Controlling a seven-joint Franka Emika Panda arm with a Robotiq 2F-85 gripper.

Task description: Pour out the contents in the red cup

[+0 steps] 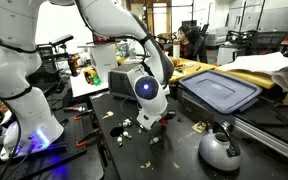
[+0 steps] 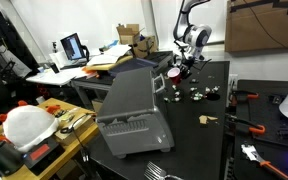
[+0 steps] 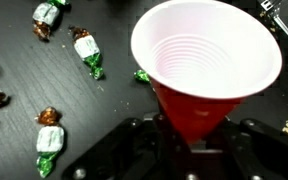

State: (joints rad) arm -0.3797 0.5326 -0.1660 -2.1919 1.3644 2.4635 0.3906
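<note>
I should next lower the red cup (image 2: 174,72) with my gripper and tilt it upright to let go of it on the black table beside the wrapped pieces, since the inside of the cup looks empty.
My gripper (image 3: 194,138) is shut on the red cup (image 3: 196,108) near its base. The cup's pale ribbed inside (image 3: 206,55) faces the wrist camera and shows nothing in it. The contents lie loose on the black table: small wrapped pieces in green-and-white and brown wrappers (image 3: 87,50), (image 3: 49,137), showing as pale bits in an exterior view (image 1: 125,125). In both exterior views the gripper (image 1: 150,112) (image 2: 182,66) hangs low over the table among the bits (image 2: 197,95), with the red cup (image 2: 174,72) showing as a sliver in the first and plainly in the second.
A grey toaster oven (image 2: 134,110) stands mid-table and also shows in an exterior view (image 1: 220,92). A rounded silver object (image 1: 220,148) sits near the table's front edge. Red-handled tools (image 2: 249,125) and a fork (image 2: 159,172) lie on the black table.
</note>
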